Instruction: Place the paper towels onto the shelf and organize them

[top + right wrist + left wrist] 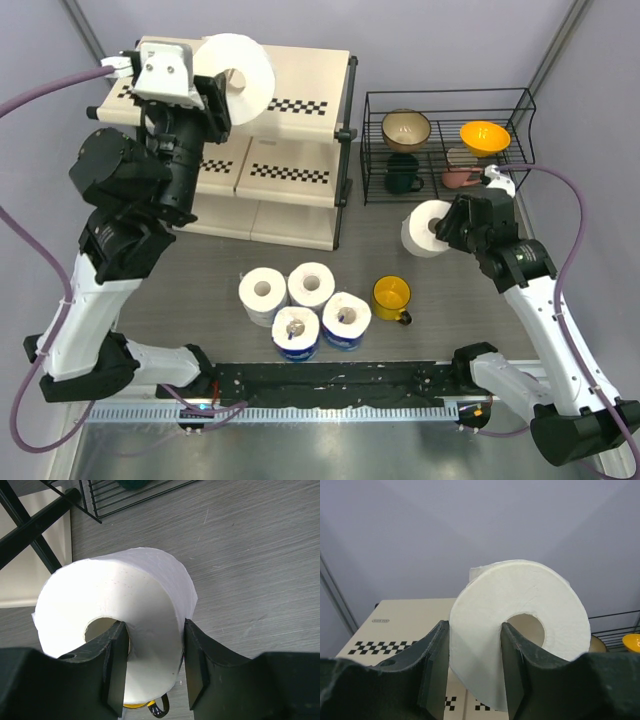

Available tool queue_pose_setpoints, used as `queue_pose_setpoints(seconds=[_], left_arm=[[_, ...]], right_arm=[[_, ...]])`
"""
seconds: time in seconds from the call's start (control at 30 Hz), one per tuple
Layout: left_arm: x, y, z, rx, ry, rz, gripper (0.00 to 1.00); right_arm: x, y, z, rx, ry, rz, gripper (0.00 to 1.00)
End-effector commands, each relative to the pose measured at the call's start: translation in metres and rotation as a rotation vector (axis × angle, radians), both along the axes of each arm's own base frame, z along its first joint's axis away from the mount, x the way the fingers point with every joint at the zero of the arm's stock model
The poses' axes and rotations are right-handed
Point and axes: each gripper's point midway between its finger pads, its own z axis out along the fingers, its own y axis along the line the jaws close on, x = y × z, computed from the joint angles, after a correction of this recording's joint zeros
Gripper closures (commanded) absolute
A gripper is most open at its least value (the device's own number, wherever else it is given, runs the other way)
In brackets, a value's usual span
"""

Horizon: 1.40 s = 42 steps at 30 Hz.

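Note:
The half of the shelf's top board away from the rack is empty. My left gripper will go down toward the left in the top view and release the roll there.
My left gripper [222, 95] is shut on a bare white paper towel roll [243, 72], one finger in its core, holding it above the top board of the checkered shelf [300, 95]; the roll fills the left wrist view [520, 625]. My right gripper [440, 228] is shut on another bare roll [424, 228], held above the table to the right of the shelf, seen close in the right wrist view [115, 625]. Two bare rolls [263, 292] [311, 284] and two blue-wrapped rolls [296, 333] [346, 320] stand clustered on the table at front centre.
A yellow mug [392, 297] stands right of the roll cluster, in front of my right-hand roll. A black wire rack [447, 145] at back right holds bowls and mugs. The shelf's black frame [35, 525] is close to my right gripper.

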Motion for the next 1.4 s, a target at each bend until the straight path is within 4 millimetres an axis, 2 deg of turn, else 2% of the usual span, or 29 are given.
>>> queue_pose_setpoints(seconds=[0.0, 0.07, 0.1, 0.17, 0.23, 0.27, 0.3, 0.33, 0.37, 0.43, 0.47, 0.53, 0.57, 0.63, 0.67, 0.73, 0.77, 0.97, 1.07, 1.13, 1.37], left_arm=[[-0.002, 0.034, 0.041, -0.075, -0.118, 0.077, 0.78], [0.003, 0.033, 0.048, -0.107, -0.13, 0.045, 0.78], [0.018, 0.033, 0.041, -0.09, -0.109, 0.06, 0.79], [0.026, 0.029, 0.044, -0.118, -0.119, 0.017, 0.79], [0.046, 0.029, 0.039, -0.11, -0.103, 0.038, 0.79], [0.046, 0.032, 0.047, -0.119, -0.121, 0.035, 0.79], [0.053, 0.039, 0.046, -0.122, -0.11, 0.057, 0.79], [0.068, 0.036, 0.04, -0.115, -0.089, 0.059, 0.79], [0.069, 0.049, 0.047, -0.125, -0.107, 0.077, 0.79], [0.084, 0.053, 0.038, -0.144, -0.076, 0.084, 0.79], [0.088, 0.063, 0.037, -0.147, -0.073, 0.11, 0.79], [0.098, 0.069, 0.026, -0.169, -0.036, 0.124, 0.79], [0.102, 0.082, 0.022, -0.177, -0.025, 0.158, 0.8], [0.11, 0.09, 0.011, -0.228, 0.014, 0.148, 0.8], [0.115, 0.107, 0.004, -0.245, 0.036, 0.172, 0.8], [0.12, 0.107, 0.0, -0.306, 0.06, 0.103, 0.81], [0.123, 0.116, -0.005, -0.318, 0.074, 0.119, 0.81], [0.133, 0.124, -0.017, -0.375, 0.131, 0.084, 0.81], [0.142, 0.117, -0.023, -0.409, 0.162, 0.019, 0.81], [0.147, 0.123, -0.028, -0.417, 0.173, 0.006, 0.81], [0.149, 0.126, -0.032, -0.421, 0.186, 0.016, 0.8]], right_arm=[[0.014, 0.003, 0.023, 0.029, -0.106, -0.006, 0.9], [0.014, 0.003, 0.022, 0.028, -0.104, -0.001, 0.9], [0.014, 0.002, 0.022, 0.027, -0.104, -0.004, 0.9], [0.014, 0.002, 0.021, 0.025, -0.104, -0.003, 0.9], [0.015, 0.002, 0.021, 0.023, -0.104, -0.004, 0.9], [0.015, 0.002, 0.022, 0.025, -0.104, -0.003, 0.9], [0.015, 0.002, 0.021, 0.021, -0.103, -0.001, 0.9], [0.016, 0.002, 0.019, 0.021, -0.096, -0.001, 0.9], [0.016, 0.003, 0.019, 0.02, -0.096, 0.001, 0.9], [0.017, 0.003, 0.016, 0.015, -0.09, 0.003, 0.9], [0.018, 0.003, 0.014, 0.013, -0.086, 0.002, 0.9], [0.02, 0.003, 0.011, 0.012, -0.079, 0.002, 0.9], [0.019, 0.003, 0.009, 0.012, -0.075, 0.001, 0.9], [0.02, 0.005, 0.006, 0.018, -0.071, 0.008, 0.9], [0.02, 0.006, 0.005, 0.021, -0.07, 0.009, 0.9], [0.02, 0.006, 0.0, 0.022, -0.063, 0.011, 0.9], [0.02, 0.006, -0.001, 0.023, -0.06, 0.009, 0.9], [0.019, 0.007, -0.006, 0.025, -0.054, 0.011, 0.9], [0.019, 0.007, -0.006, 0.026, -0.052, 0.01, 0.9], [0.019, 0.006, -0.006, 0.025, -0.054, 0.008, 0.9], [0.018, 0.005, -0.007, 0.026, -0.054, 0.007, 0.9]])
